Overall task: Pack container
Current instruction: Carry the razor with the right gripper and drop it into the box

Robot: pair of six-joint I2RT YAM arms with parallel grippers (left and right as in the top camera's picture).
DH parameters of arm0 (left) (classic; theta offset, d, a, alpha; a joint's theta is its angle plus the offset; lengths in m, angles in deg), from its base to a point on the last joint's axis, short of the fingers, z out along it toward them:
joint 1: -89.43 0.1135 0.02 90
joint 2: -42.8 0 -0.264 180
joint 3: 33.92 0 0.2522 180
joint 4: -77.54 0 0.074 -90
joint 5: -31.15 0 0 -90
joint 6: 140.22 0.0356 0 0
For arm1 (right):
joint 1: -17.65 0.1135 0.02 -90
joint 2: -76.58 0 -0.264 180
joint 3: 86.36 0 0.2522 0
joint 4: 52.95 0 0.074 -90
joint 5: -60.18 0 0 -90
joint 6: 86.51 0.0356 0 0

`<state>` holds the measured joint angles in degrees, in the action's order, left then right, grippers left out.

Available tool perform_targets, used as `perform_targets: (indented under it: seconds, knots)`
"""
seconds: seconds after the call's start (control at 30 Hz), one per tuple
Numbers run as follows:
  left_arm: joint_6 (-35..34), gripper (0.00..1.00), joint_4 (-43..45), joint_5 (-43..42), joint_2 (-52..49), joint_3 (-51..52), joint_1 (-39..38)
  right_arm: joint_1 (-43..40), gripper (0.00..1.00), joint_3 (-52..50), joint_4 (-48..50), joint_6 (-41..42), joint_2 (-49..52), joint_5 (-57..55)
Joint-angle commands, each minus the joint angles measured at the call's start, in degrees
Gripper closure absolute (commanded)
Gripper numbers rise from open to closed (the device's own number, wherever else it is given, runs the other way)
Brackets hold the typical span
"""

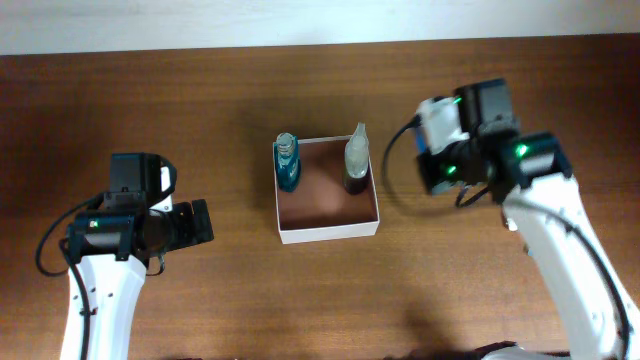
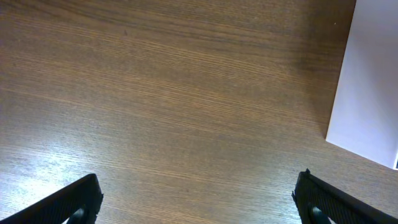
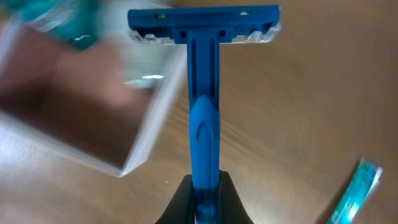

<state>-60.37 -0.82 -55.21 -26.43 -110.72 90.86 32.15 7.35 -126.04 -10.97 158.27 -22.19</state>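
Note:
The razor [image 3: 204, 93] goes left in the overhead view and down next. My right gripper releases it on the near part of the box's bottom, which the bottles leave bare.
The container [image 1: 330, 233] is a square shallow box with white walls and a reddish-brown inside, at the table's middle. A teal bottle [image 1: 288, 166] stands at its back left corner and a clear bottle with a dark base [image 1: 356, 160] at its back right. My right gripper [image 1: 428, 160] is just right of the box, shut on the handle of a blue razor [image 3: 204, 93] whose head points away from the fingers [image 3: 204, 196]. The box wall [image 3: 152, 124] and the teal bottle [image 3: 62, 18] show blurred at the left. My left gripper [image 1: 205, 225] is open and empty [image 2: 199, 205], left of the box.
A white box wall [image 2: 370, 93] shows at the right edge of the left wrist view. A small teal tube or packet [image 3: 357, 190] lies on the wooden table at the lower right of the right wrist view. Only its white cap end shows in the overhead view, beside the right arm.

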Motion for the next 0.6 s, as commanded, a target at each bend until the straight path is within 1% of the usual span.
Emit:
perform_targets:
  seconds: [0.0,0.1,0.2,0.27,0.3,0.5,0.57]
  knots:
    - [-0.5,0.0,0.1,0.6,-0.2,0.2,0.2,10.7,0.96,0.1,-0.2,-14.2,-0.9,0.7]
    - [-0.5,0.0,-0.3,0.6,-0.2,0.2,0.2,17.2,0.96,0.1,1.5,-18.2,2.3,0.7]
    - [-0.5,0.01,-0.5,0.6,-0.2,0.2,0.2,20.0,0.96,0.1,3.9,-18.8,6.7,0.7]
    - [-0.5,0.01,-0.6,0.6,-0.2,0.2,0.2,20.7,0.96,0.1,5.2,-18.8,10.4,0.8]
    - [-0.5,0.01,-0.5,0.6,-0.2,0.2,0.2,20.9,0.96,0.1,6.3,-18.8,13.9,0.8]
    - [-0.5,0.01,-0.5,0.6,-0.2,0.2,0.2,20.9,0.96,0.1,8.2,-18.7,23.3,0.8]
    - [-0.5,0.01,-0.5,0.6,-0.2,0.2,0.2,20.9,0.92,0.1,8.2,-18.7,24.6,0.8]
